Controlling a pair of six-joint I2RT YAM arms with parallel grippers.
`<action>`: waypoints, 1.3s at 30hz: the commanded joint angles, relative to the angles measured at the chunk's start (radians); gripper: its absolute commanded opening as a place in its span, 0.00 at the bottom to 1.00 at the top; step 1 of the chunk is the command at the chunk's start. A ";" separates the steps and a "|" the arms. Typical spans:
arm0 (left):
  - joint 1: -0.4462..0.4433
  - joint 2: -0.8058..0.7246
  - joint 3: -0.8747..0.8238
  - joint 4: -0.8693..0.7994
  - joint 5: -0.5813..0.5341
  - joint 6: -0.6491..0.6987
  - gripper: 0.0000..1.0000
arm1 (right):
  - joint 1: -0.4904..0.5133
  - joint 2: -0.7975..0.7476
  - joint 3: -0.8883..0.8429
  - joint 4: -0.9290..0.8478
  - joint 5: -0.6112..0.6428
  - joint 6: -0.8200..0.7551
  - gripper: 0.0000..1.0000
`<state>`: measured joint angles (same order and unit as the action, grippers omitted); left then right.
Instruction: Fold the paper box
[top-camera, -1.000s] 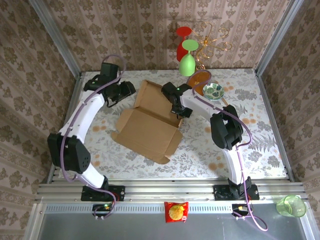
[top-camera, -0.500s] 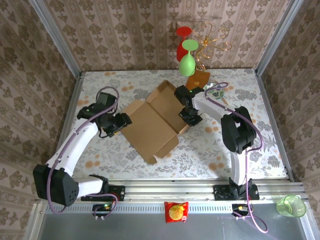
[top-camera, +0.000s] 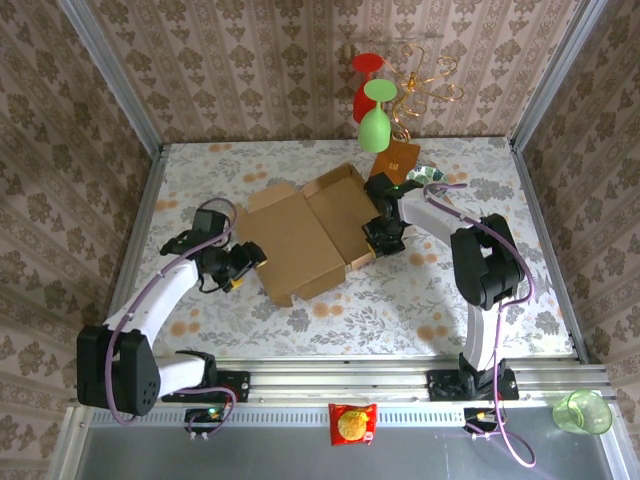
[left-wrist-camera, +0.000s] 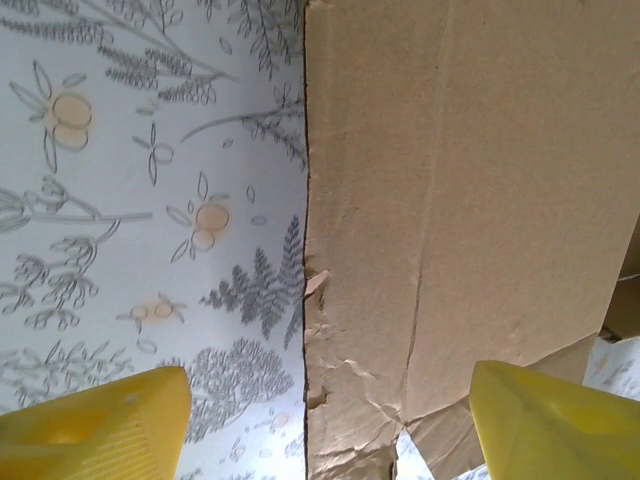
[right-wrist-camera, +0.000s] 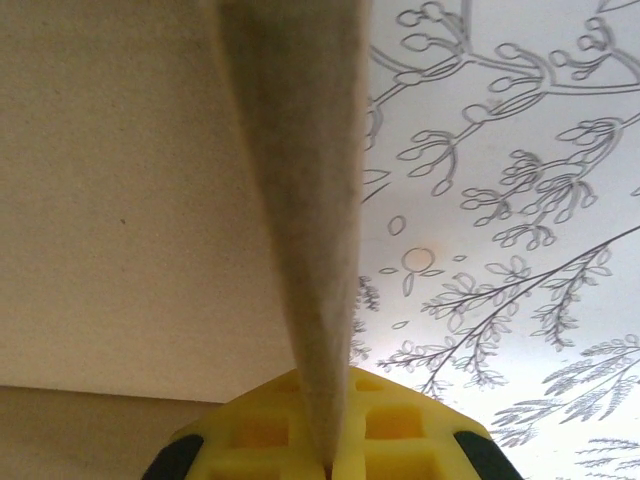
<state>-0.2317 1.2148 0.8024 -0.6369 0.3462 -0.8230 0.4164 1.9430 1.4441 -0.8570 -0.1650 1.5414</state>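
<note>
My right gripper should next move the box's thin upright flap (right-wrist-camera: 305, 210) a little toward my left gripper and then let go of it, because the box is at an angle to the near bar.
The paper box (top-camera: 305, 235), a plain brown corrugated sheet with raised flaps, lies mid-table. My left gripper (top-camera: 248, 263) is at its left edge. In the left wrist view this gripper (left-wrist-camera: 330, 430) is open, its yellow fingertips (left-wrist-camera: 95, 425) wide apart, and the box's torn edge (left-wrist-camera: 400, 250) lies between them untouched. My right gripper (top-camera: 381, 238) is at the box's right side. In the right wrist view it (right-wrist-camera: 330, 445) is shut on a thin upright flap of the box (right-wrist-camera: 300, 200).
A wire glass rack (top-camera: 415, 85) with green and red glasses stands at the back, with its orange-brown base (top-camera: 398, 158) and a bowl (top-camera: 425, 175) just behind my right arm. A snack packet (top-camera: 352, 423) and a green cup (top-camera: 582, 411) sit beyond the near rail.
The box has swung round with my right gripper. My left arm came from the back left toward the box's left edge, and its jaws opened wider.
</note>
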 joint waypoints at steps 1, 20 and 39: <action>0.020 -0.032 -0.018 0.166 0.055 0.008 0.75 | -0.004 -0.030 -0.002 0.026 -0.054 0.023 0.00; 0.049 0.016 -0.128 0.444 -0.036 0.045 0.72 | 0.007 -0.010 0.001 0.078 -0.097 0.042 0.00; -0.026 0.119 0.062 0.271 -0.150 0.156 0.00 | 0.030 -0.020 -0.036 0.116 -0.103 0.066 0.00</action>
<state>-0.2367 1.3251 0.7948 -0.2573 0.2573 -0.7357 0.4366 1.9427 1.4174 -0.7559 -0.2440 1.5986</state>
